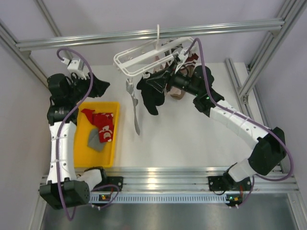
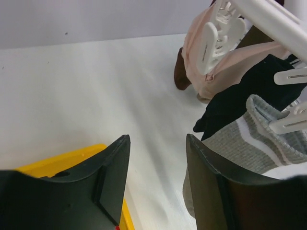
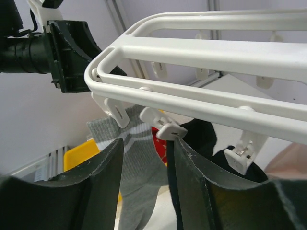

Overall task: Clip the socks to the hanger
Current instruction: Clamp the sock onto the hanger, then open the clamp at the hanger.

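Observation:
I should first turn my left gripper toward the hanger, since its gap points past the hanger, to get outward onto the white clip peg beyond the grey sock (image 1: 129, 82) (image 2: 289, 116).
The white hanger (image 1: 144, 60) hangs from the top rail; it also shows in the right wrist view (image 3: 216, 52) and the left wrist view (image 2: 268, 19). A grey sock with white stripes (image 1: 135, 112) hangs from a clip at its left end, beside a black sock (image 1: 151, 96). My right gripper (image 1: 162, 79) is open just under the frame. In its wrist view its gripper (image 3: 146, 143) has the grey sock (image 3: 144, 167) hanging beyond the gap and a white clip (image 3: 165, 127) just above. My left gripper (image 1: 103, 86) is open and empty; its wrist view (image 2: 158, 143) shows the grey sock (image 2: 254, 143) to its right. Red socks (image 1: 103, 125) and another grey sock (image 1: 96, 140) lie in the tray.
A yellow tray (image 1: 112, 155) sits on the table at the left, under the left arm. Pale-pink (image 2: 216, 72), dark-brown (image 2: 181, 76) and black (image 2: 249, 96) socks hang from the hanger. Aluminium frame rails (image 1: 144, 33) run above and at the sides.

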You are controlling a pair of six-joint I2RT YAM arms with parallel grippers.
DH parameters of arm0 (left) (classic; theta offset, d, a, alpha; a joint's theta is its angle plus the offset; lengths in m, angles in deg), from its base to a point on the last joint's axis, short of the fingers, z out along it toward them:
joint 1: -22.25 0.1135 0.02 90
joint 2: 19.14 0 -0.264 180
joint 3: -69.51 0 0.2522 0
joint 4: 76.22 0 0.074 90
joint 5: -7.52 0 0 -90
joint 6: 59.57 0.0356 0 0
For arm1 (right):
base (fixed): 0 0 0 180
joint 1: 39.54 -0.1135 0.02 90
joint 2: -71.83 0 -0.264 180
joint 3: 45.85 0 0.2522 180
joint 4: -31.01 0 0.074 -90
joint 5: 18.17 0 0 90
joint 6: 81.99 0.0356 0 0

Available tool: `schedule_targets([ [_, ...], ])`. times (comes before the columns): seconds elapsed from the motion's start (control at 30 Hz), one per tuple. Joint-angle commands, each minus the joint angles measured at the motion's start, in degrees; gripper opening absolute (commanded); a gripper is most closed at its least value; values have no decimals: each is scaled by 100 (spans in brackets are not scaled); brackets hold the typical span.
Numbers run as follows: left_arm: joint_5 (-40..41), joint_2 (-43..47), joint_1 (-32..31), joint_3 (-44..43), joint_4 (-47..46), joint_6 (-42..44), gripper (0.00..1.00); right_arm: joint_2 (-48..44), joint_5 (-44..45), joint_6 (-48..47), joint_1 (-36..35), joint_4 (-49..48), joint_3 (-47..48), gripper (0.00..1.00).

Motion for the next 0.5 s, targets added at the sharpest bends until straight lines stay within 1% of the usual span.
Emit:
schedule_targets([
  [0.0, -1163, 8, 85, 298, -1560, -26, 56, -351, 385, -268, 218, 251, -49, 46],
  [0.07, -1453, -18, 68, 500, -2175, 158, 57, -377, 421, -268, 332, 313, -84, 45],
  [0.1, -1577, -45, 33, 545, -2309, 385, 58, -404, 456, -259, 368, 357, -119, 46],
  [0.13, -1630, -97, 6, 589, -2389, 431, 59, -413, 465, -250, 446, 392, -128, 46],
  [0.2, -1753, -168, -20, 738, -3072, 615, 60, -413, 465, -250, 508, 480, -128, 46],
  [0.27, -1710, -299, -64, 896, -3425, 608, 61, -413, 447, -250, 596, 515, -137, 46],
  [0.3, -1692, -343, -125, 949, -3888, 520, 61, -413, 430, -250, 623, 524, -128, 46],
  [0.4, -1657, -545, -266, 1142, -4541, 406, 63, -456, 351, -250, 745, 551, -137, 46],
  [0.43, -1692, -642, -327, 1230, -4909, 414, 63, -465, 281, -250, 798, 542, -137, 46],
  [0.47, -1692, -695, -424, 1257, -5034, 440, 63, -509, 237, -233, 816, 542, -146, 46],
])
